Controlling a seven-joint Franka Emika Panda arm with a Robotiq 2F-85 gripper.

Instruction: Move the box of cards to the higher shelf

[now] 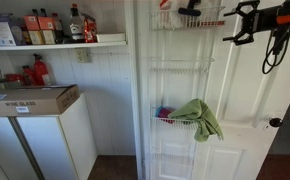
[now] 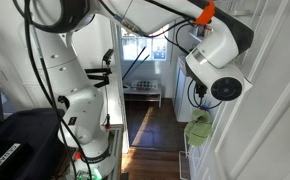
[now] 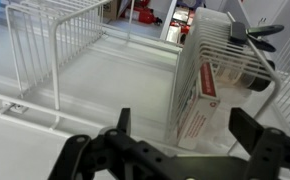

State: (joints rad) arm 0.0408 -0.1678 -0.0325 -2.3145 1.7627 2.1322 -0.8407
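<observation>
Next, my gripper will advance toward the box's lower part [image 3: 192,124] until its open fingers are on either side of it, since the box of cards stands ahead of the gripper between them.
The box of cards [image 3: 197,95] is white with red print. In the wrist view it stands on edge against the wire side of a white wire door-rack basket [image 3: 225,45]. My gripper [image 3: 183,118] is open and empty, with the box between and beyond its two dark fingers, not touching them. In an exterior view my gripper [image 1: 241,24] is high up beside the top wire shelf [image 1: 185,22] of the door rack. I can pick out the box in the top basket in one exterior view.
A green cloth [image 1: 198,118] hangs from a lower rack basket and also shows in an exterior view [image 2: 197,129]. A black object [image 3: 255,34] lies in the basket behind the box. An empty wire basket [image 3: 55,35] is beside it. A cardboard box [image 1: 30,99] sits on a white cabinet, and bottles [image 1: 75,25] stand on a wall shelf.
</observation>
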